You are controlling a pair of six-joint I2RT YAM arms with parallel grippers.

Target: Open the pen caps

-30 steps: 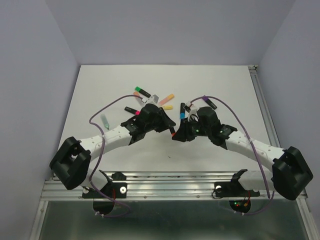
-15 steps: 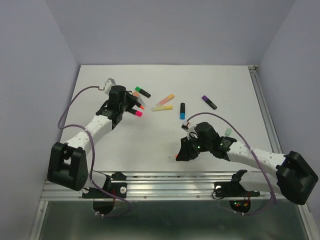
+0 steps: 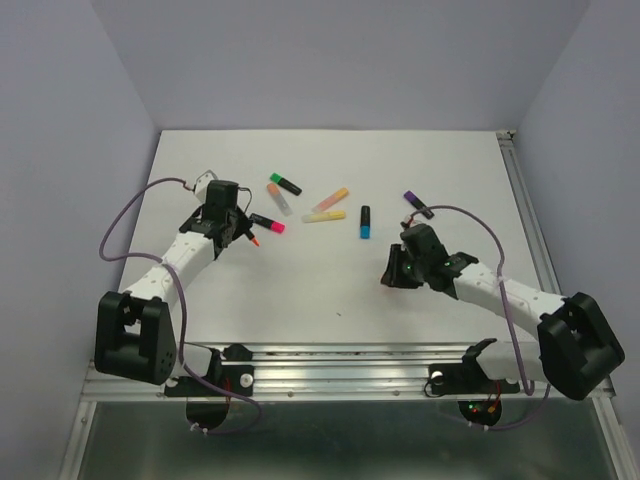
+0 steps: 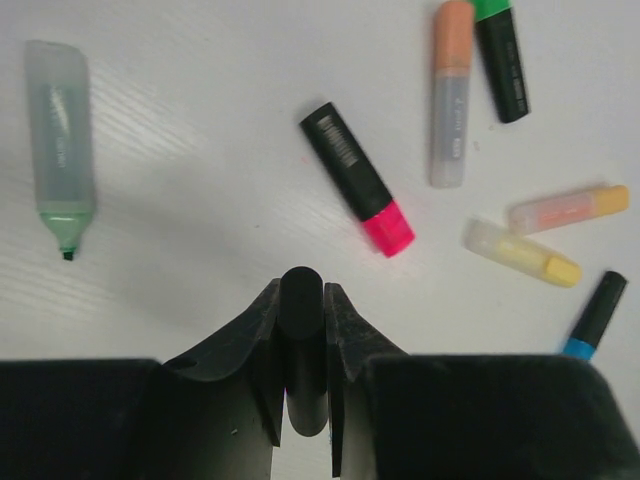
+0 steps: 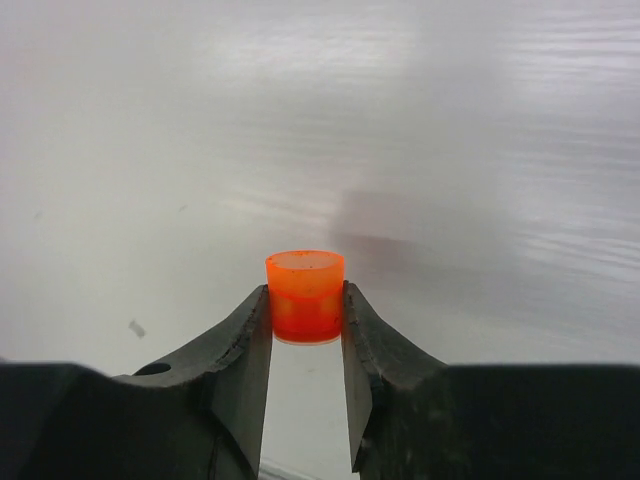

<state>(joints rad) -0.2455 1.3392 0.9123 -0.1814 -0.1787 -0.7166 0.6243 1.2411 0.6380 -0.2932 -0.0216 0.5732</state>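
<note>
The orange cap [image 5: 305, 295] is already off its marker. My right gripper carries the cap to the right in the top view and down onto empty table next.
My left gripper [image 3: 236, 228] is shut on a black marker barrel [image 4: 302, 325], whose bare orange tip [image 3: 253, 240] shows in the top view. My right gripper [image 3: 391, 277] is shut on a stubby orange cap [image 5: 305, 295], held just above the table right of centre. Capped markers lie between the arms at the back. There is a black one with a pink cap [image 4: 388, 226], a grey one with a peach cap [image 4: 454, 30] and a black one with a green cap [image 4: 490, 8]. There are also pastel orange [image 3: 330, 199], yellow [image 3: 325, 215], blue-capped [image 3: 366, 222] and purple-capped [image 3: 418, 204] ones.
An uncapped pale green marker [image 4: 58, 135] lies on the table left of my left gripper. Grey walls close in the table on both sides and at the back. A metal rail [image 3: 520, 190] runs along the right edge.
The two grippers met at the centre, then pulled apart. The left took the black barrel back left, the right kept the orange cap and moved right and a little back.
</note>
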